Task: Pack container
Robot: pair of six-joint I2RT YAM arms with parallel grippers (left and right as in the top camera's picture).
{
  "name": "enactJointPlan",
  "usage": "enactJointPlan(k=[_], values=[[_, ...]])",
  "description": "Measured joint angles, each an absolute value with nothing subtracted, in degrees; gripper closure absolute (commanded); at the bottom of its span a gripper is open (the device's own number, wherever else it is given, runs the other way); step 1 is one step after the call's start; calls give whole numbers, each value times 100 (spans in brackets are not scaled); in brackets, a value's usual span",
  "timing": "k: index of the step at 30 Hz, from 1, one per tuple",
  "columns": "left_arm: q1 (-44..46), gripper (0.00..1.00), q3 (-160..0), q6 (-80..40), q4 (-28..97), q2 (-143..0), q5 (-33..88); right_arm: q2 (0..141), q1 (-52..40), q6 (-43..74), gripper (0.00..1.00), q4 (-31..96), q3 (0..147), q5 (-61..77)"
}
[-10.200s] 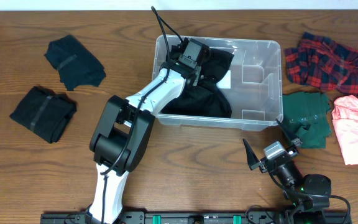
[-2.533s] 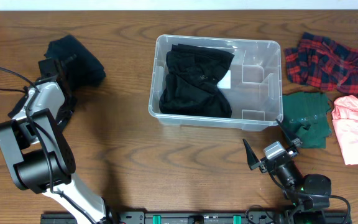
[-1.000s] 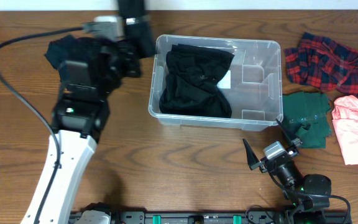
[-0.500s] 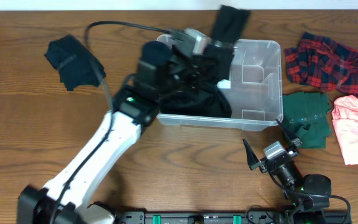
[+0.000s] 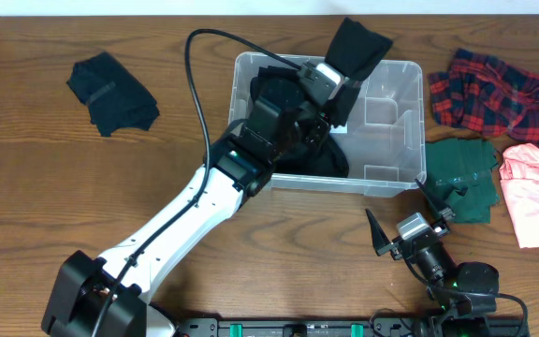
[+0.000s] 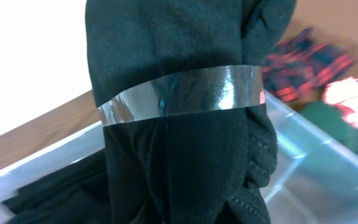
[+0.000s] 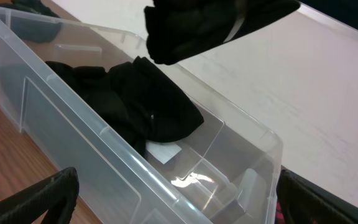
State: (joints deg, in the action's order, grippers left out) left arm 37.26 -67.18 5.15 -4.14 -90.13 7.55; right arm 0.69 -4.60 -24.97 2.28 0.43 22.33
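My left gripper comes down to the left in the overhead view next and releases the garment on the black clothing. The garment stands over the bin's far rim.
The container (image 5: pixel 393 178) is a clear plastic bin in the middle of the table, with black clothing (image 5: pixel 288 140) piled in its left half. My left gripper (image 5: pixel 339 71) is shut on a folded black garment (image 5: pixel 359 43) and holds it above the bin's back rim. In the left wrist view that garment (image 6: pixel 179 162), bound by a clear tape band (image 6: pixel 182 99), fills the middle of the frame and hides the fingers. My right gripper (image 5: pixel 393 234) rests open near the table's front right. Its wrist view looks into the container (image 7: pixel 123 155), with the held garment (image 7: pixel 210 25) above.
Another black garment (image 5: pixel 112 92) lies on the table at the far left. Right of the bin lie a red plaid cloth (image 5: pixel 499 94), a dark green cloth (image 5: pixel 461 178) and a pink cloth (image 5: pixel 536 192). Moulded dividers (image 5: pixel 386 117) stand in the bin's right half.
The left arm fetched a folded black garment from the table's left side and swung it right. In the last half second it moved a little further right over the bin's back rim. The right arm is still.
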Motion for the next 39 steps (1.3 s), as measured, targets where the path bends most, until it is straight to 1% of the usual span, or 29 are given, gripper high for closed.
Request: enactJointPlan(k=[6, 10, 16, 19, 21, 25, 26, 27, 33, 36, 39], values=[[3802, 94, -6718, 1031, 60, -9013, -558, 69, -460, -2497, 1, 228, 43, 2233], [3793, 94, -6718, 744, 279, -9013, -1221, 69, -460, -2497, 1, 228, 43, 2233], [3793, 94, -6718, 51, 301, -9026, -1684, 69, -460, -2497, 1, 228, 43, 2233], [3793, 94, -6718, 56, 272, -9100, -1745, 69, -460, -2497, 1, 228, 43, 2233], [3793, 94, -6718, 263, 274, -9207, -1782, 69, -460, -2497, 1, 228, 43, 2233], [3793, 94, -6718, 1282, 301, -9452, -1824, 69, -460, -2497, 1, 228, 43, 2233], [3787, 94, -6718, 1782, 327, -9529, -1831, 69, -460, -2497, 1, 228, 43, 2233], [3787, 94, -6718, 1962, 333, -9550, -1837, 69, -460, -2497, 1, 228, 43, 2233], [3607, 94, -6718, 4047, 707, -9647, -1562, 69, -460, -2497, 1, 228, 43, 2233], [3448, 94, -6718, 4639, 888, -9647, -1308, 69, -460, -2497, 1, 228, 43, 2233], [3236, 94, -6718, 4963, 978, -9647, -954, 69, -460, -2497, 1, 228, 43, 2233]])
